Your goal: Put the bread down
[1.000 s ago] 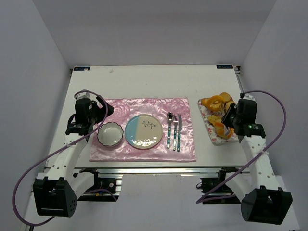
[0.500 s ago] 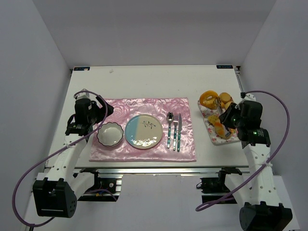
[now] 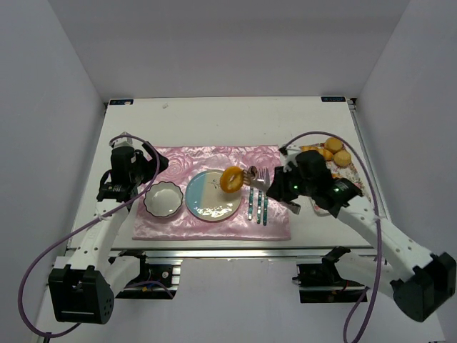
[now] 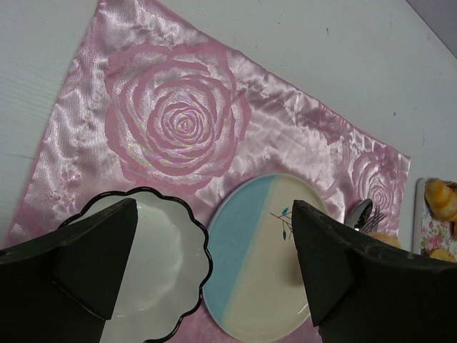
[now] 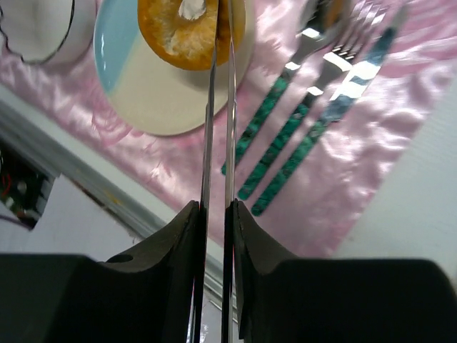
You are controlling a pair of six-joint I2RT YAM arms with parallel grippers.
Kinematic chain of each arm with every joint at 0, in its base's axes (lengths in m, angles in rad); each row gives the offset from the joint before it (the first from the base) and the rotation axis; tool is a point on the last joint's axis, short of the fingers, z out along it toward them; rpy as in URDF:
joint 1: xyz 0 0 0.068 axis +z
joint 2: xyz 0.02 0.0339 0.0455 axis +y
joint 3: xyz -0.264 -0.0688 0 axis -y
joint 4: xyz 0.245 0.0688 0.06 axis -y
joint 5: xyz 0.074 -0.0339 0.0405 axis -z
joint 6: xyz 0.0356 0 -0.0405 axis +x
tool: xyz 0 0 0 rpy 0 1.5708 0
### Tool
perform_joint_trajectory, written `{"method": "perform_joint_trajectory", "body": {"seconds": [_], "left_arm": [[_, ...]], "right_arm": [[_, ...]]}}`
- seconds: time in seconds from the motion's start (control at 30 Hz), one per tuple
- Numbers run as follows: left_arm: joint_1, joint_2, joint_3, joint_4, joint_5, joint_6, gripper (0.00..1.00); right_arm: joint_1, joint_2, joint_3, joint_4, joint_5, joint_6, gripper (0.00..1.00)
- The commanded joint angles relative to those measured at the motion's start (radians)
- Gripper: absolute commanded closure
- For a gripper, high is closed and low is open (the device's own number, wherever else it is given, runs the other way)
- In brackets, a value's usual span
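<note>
The plate's middle (image 3: pixel 213 194) lies below my right gripper, to the left in the top view. My right gripper will go down that way next and open the tongs to let go of the bread.
The bread (image 3: pixel 231 179), a golden-orange ring, hangs in the air over the right part of the blue-and-cream plate (image 3: pixel 205 202). Thin metal tongs (image 3: pixel 251 183) pinch it. My right gripper (image 3: pixel 282 187) is shut on the tongs' handles, above the cutlery. In the right wrist view the bread (image 5: pixel 178 32) sits at the tips of the tongs (image 5: pixel 218 107), above the plate (image 5: pixel 153 100), with my gripper (image 5: pixel 214 207) clamped round the blades. My left gripper (image 3: pixel 152 166) is open and empty, above the bowl; its wrist view (image 4: pixel 214 271) shows the plate (image 4: pixel 264 271) below.
A white scalloped bowl (image 3: pixel 163 199) sits left of the plate on the pink placemat (image 3: pixel 214 158). A spoon, a fork and a knife (image 3: pixel 258 194) lie right of the plate. A floral tray (image 3: pixel 355 179) at the right holds tan buns (image 3: pixel 343 158).
My right arm has swung left from the tray to over the plate, carrying the bread in the tongs. The left arm has not moved.
</note>
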Motion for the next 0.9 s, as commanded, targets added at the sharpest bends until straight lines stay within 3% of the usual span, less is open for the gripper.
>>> {"method": "perform_joint_trajectory", "body": {"seconds": [0.0,0.27,0.4,0.43,0.57,0.87], "left_arm": [[-0.005,-0.039,-0.008,-0.011,0.008,-0.012,0.02],[-0.005,-0.044,-0.008,-0.017,0.016,-0.018,0.02],[-0.005,-0.045,-0.010,-0.019,0.019,-0.019,0.02],[-0.005,-0.047,-0.010,-0.019,0.019,-0.018,0.02],[-0.005,-0.047,-0.010,-0.017,0.019,-0.019,0.02],[-0.005,-0.047,-0.010,-0.019,0.021,-0.019,0.02]], "right_arm": [[0.126,0.093,0.065,0.101,0.054,0.040,0.95],[0.205,0.230,0.099,0.128,-0.015,0.094,0.91],[0.217,0.256,0.124,0.092,0.018,0.111,0.72],[0.216,0.256,0.127,0.088,0.029,0.115,0.64],[0.216,0.242,0.143,0.083,0.074,0.121,0.52],[0.217,0.202,0.171,0.086,0.120,0.111,0.50]]}}
